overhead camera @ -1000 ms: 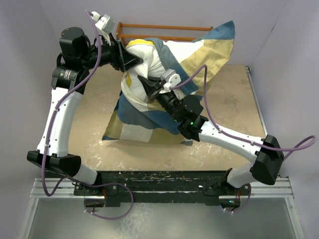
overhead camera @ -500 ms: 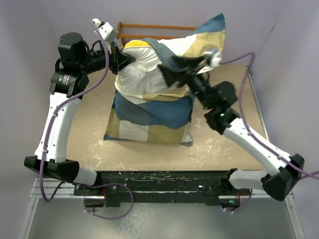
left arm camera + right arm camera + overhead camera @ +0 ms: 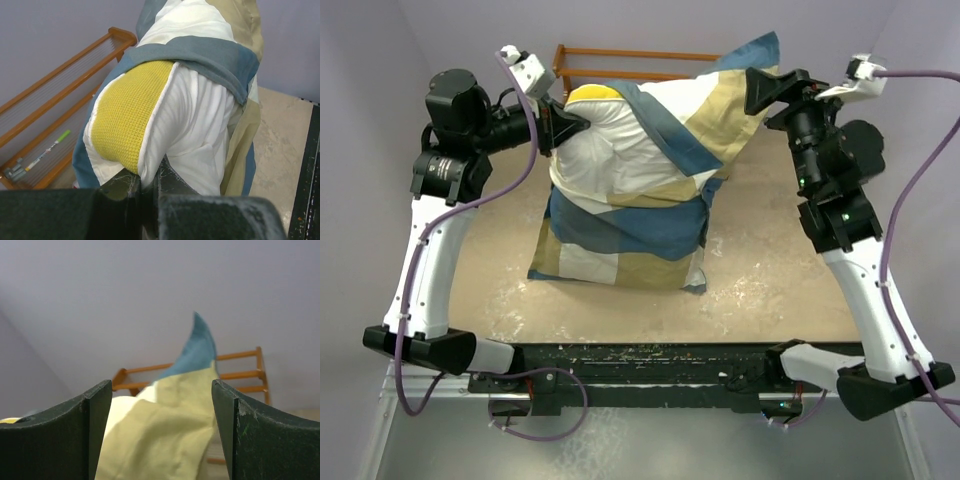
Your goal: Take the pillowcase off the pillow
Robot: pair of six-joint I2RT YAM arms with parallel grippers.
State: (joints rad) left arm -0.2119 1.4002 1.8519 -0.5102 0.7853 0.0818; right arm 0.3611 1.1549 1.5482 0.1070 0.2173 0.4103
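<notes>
Next, my right gripper edges outward, toward the right in the wrist view, to center the pillowcase's blue corner [image 3: 756, 52] [image 3: 198, 347] between its fingers.
The pillow [image 3: 605, 150] stands on end in the middle of the table, its white top and yellow edge [image 3: 130, 105] bared. My left gripper [image 3: 558, 125] is shut on the pillow's upper left corner [image 3: 150, 165]. The blue, tan and white pillowcase [image 3: 630, 225] still wraps the lower and right parts of the pillow, with one corner pointing up at the back right [image 3: 760, 50]. Its blue hem [image 3: 215, 50] runs across the pillow's top. My right gripper [image 3: 772, 95] hangs open just right of that raised corner, with the tan cloth [image 3: 165, 440] beyond its fingers and nothing gripped.
An orange wooden rack [image 3: 640, 55] stands against the back wall behind the pillow, with a marker pen [image 3: 50, 150] lying by it. Walls close in on the left, back and right. The tan table top [image 3: 770, 260] shows around the pillow.
My right gripper let go, opened, and swung from the pillow's middle up to the far right. My left gripper kept its hold on the pillow's corner. The pillow still stands upright.
</notes>
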